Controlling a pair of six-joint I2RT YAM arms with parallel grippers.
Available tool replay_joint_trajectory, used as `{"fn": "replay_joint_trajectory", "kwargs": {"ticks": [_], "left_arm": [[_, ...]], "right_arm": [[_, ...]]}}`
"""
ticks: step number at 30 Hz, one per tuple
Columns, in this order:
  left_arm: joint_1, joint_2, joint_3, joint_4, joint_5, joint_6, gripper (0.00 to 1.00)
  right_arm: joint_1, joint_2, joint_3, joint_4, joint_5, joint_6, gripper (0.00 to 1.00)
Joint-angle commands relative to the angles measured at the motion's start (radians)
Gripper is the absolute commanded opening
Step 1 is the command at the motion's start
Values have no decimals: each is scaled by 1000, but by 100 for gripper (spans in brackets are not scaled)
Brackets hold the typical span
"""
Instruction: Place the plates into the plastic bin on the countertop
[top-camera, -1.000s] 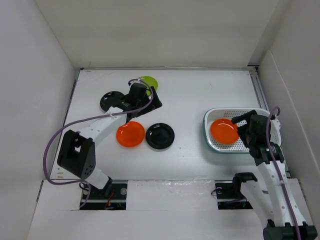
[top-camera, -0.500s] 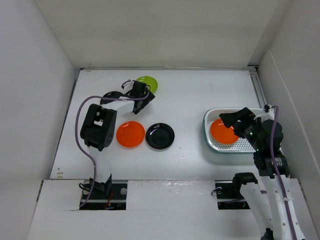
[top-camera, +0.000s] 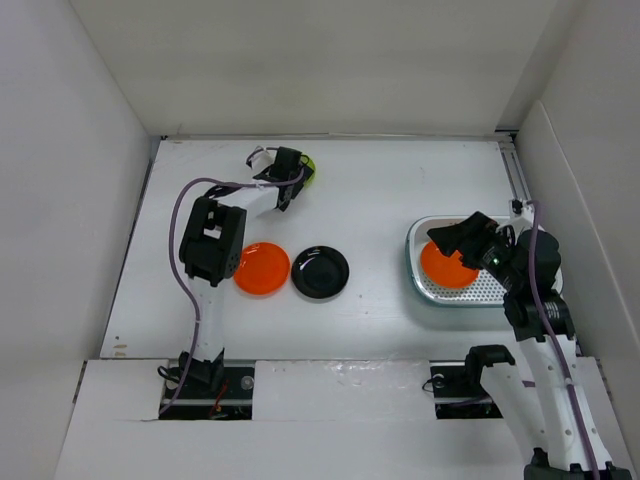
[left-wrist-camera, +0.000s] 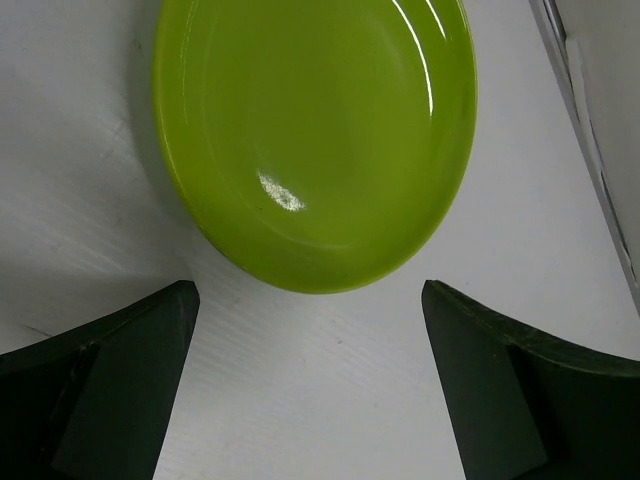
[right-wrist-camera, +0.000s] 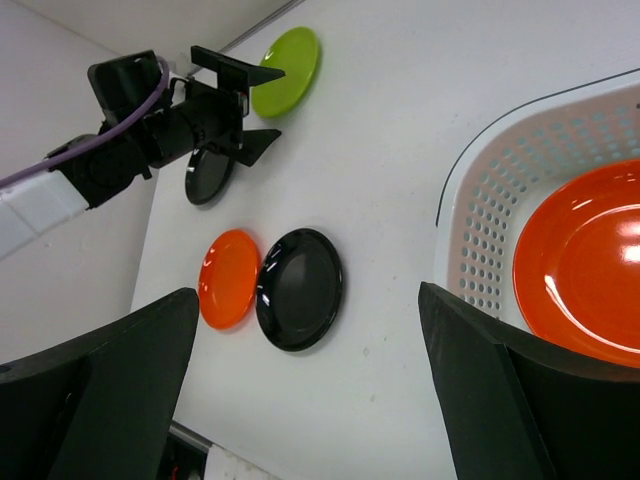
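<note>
The lime green plate's near edge (left-wrist-camera: 318, 284) sits in line with the gap between my open fingers, so my left gripper eases down onto it and closes next.
A lime green plate (left-wrist-camera: 315, 130) lies at the back left of the countertop (top-camera: 400, 190), mostly hidden by my left gripper in the top view (top-camera: 309, 166). My left gripper (left-wrist-camera: 310, 300) (top-camera: 296, 174) is open and empty, its fingertips either side of the plate's near edge, just short of it. One orange plate (top-camera: 446, 266) (right-wrist-camera: 585, 265) lies in the plastic bin (top-camera: 520, 226) (right-wrist-camera: 480, 190). My right gripper (top-camera: 452, 240) (right-wrist-camera: 308, 300) is open and empty above the bin's left part. A second orange plate (top-camera: 262, 268) and a black plate (top-camera: 320, 271) lie side by side at centre left. No cream plates show.
Another dark plate (right-wrist-camera: 207, 175) lies partly under the left arm, near the green one. White walls close the countertop at the back and sides. The left arm's purple cable (top-camera: 182, 215) loops over the left side.
My left gripper has moved back to the green plate. My right gripper has lifted from the orange plate in the bin and swung to face left.
</note>
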Motion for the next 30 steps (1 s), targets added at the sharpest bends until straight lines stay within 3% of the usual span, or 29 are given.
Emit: {"fn": "replay_joint_trajectory", "kwargs": {"ticks": [1, 6, 8, 10, 11, 12, 17, 19, 20, 23, 30], "left_arm": [[2, 26, 62, -90, -50, -52, 94], [11, 45, 85, -127, -61, -92, 80], [20, 55, 108, -152, -61, -92, 80], [20, 87, 139, -173, -61, -102, 71], [31, 98, 148, -173, -48, -102, 56], [31, 121, 160, -199, -32, -102, 51], [40, 152, 179, -219, -12, -121, 44], [40, 152, 179, -219, -1, -121, 32], [40, 152, 170, -209, -1, -121, 14], [49, 152, 170, -199, 21, -121, 1], [70, 147, 182, -143, 67, -45, 0]], "right_arm": [[19, 1, 23, 70, -3, -29, 96], [19, 11, 23, 70, -3, -29, 96], [28, 11, 23, 70, -3, -29, 96], [28, 11, 23, 70, -3, -29, 96], [28, 11, 23, 70, -3, -29, 96], [28, 11, 34, 70, -3, -29, 96], [28, 11, 45, 59, -3, -29, 96], [28, 11, 45, 59, -3, -29, 96], [28, 11, 45, 50, -3, -29, 96], [28, 11, 45, 50, -3, -29, 96], [28, 11, 54, 50, -3, -29, 95]]}}
